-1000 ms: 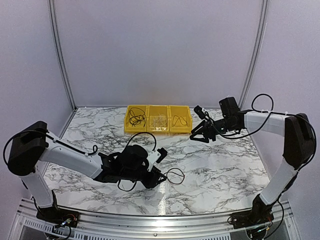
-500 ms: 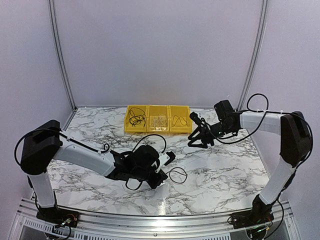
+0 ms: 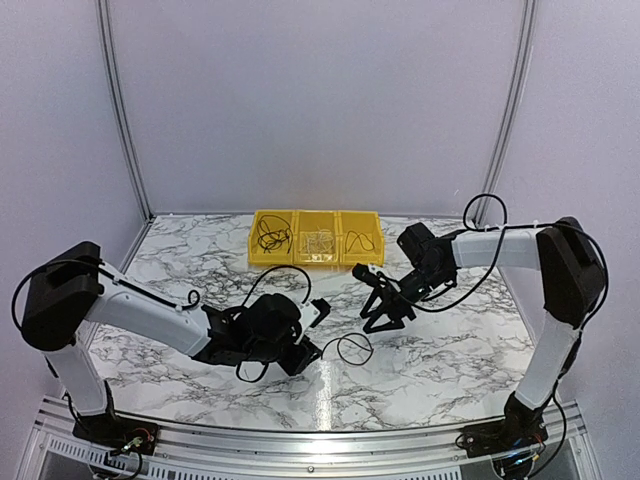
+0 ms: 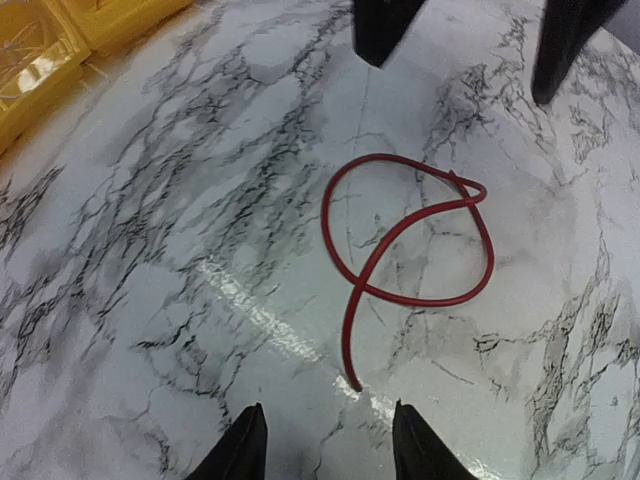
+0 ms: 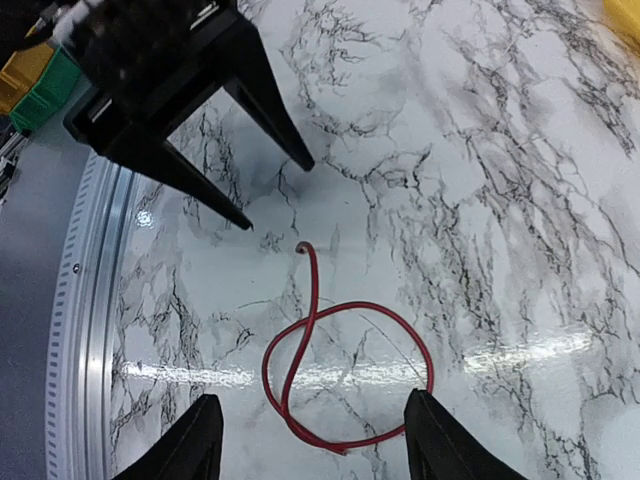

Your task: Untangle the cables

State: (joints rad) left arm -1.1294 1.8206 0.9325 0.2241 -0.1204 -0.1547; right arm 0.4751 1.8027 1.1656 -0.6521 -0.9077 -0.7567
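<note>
The robot's right gripper will next go down and back toward the front bar, onto the red cable's bend [image 3: 371, 350] [image 5: 286, 405], because the crossing piece of the cable turns into the loop there.
A red cable [image 3: 340, 350] lies in one loose crossed loop on the marble table, between my two grippers. In the left wrist view the cable [image 4: 360, 283] lies just ahead of my open, empty left gripper [image 4: 330, 445], its free end near the fingertips. In the right wrist view the cable [image 5: 308, 321] lies under my open, empty right gripper [image 5: 315, 445]. From above, the left gripper [image 3: 318, 352] is just left of the loop and the right gripper [image 3: 380, 325] hovers just behind it on the right. Neither touches the cable.
Three yellow bins [image 3: 316, 256] stand in a row at the back centre, holding black cables [image 3: 270, 238], pale cables [image 3: 316, 240] and one black cable [image 3: 358, 240]. A bin corner [image 4: 40, 50] shows in the left wrist view. The table's metal front rail [image 5: 85, 300] is near.
My right gripper has moved from beside the bins forward and left, down to the red loop. My left gripper has stayed by the loop, shifting slightly. The cable has shifted slightly to the right.
</note>
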